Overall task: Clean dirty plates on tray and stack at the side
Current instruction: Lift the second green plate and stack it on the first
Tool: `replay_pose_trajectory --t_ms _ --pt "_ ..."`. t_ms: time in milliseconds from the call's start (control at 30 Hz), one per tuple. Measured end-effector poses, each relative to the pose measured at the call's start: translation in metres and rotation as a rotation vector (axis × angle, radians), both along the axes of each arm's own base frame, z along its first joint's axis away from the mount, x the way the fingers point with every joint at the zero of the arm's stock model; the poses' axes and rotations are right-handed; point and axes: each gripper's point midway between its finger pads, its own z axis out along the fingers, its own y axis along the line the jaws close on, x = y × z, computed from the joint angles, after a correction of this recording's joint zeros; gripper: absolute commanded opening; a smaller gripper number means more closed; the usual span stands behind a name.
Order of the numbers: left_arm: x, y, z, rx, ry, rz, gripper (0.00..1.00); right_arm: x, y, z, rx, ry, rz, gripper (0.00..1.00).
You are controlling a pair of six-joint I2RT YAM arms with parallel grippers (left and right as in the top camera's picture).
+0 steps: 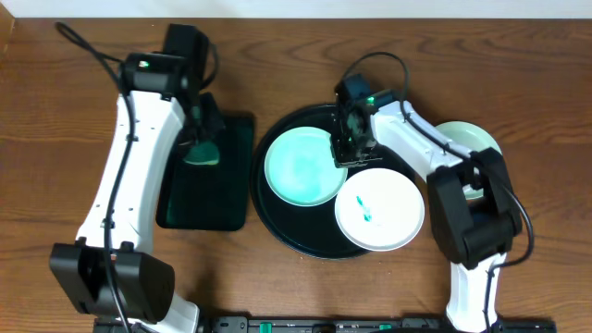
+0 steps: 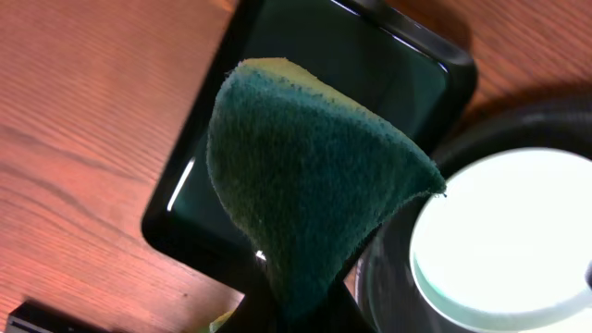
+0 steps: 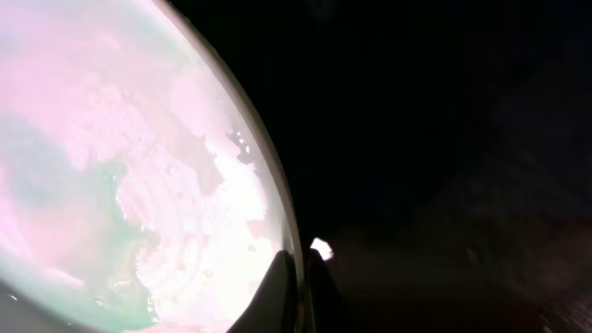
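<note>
The third plate (image 1: 471, 139) sits off the tray, so my right gripper will lift, carry its plate to the right in the overhead view and lower it onto that one.
The round black tray (image 1: 287, 227) holds two plates. A pale green plate (image 1: 301, 171) lies on its left half, and a white plate (image 1: 384, 222) with a small teal mark lies at its lower right. A third plate (image 1: 467, 139) sits on the table at the right, off the tray. My right gripper (image 1: 350, 153) is shut on the right rim of the pale green plate (image 3: 139, 185), fingers (image 3: 298, 277) pinching the edge. My left gripper (image 1: 202, 139) is shut on a green sponge (image 2: 305, 176), held above the rectangular black tray. The pale green plate also shows in the left wrist view (image 2: 509, 231).
A rectangular black tray (image 1: 208, 199) lies left of the round tray, under my left arm. Brown wooden table (image 1: 55, 139) all around. The right arm reaches over the third plate.
</note>
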Motion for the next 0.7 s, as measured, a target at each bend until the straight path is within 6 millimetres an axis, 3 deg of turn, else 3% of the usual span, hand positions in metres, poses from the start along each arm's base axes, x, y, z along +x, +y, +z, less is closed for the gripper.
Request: replay_pose_trajectory --t_ms 100,300,467,700 --pt "0.000 0.008 -0.002 0.000 0.004 0.023 0.07 0.006 -0.002 0.025 -0.073 -0.108 0.019 0.01" --pt "0.002 0.009 -0.004 -0.001 -0.002 0.027 0.07 0.017 -0.013 0.118 -0.315 -0.478 0.019 0.01" --pt "0.005 0.009 -0.003 -0.002 -0.017 0.027 0.07 0.011 -0.016 0.178 -0.472 -0.715 0.004 0.01" --pt "0.005 0.009 -0.003 -0.002 -0.017 0.027 0.07 -0.006 -0.007 0.221 -0.686 -0.915 0.049 0.01"
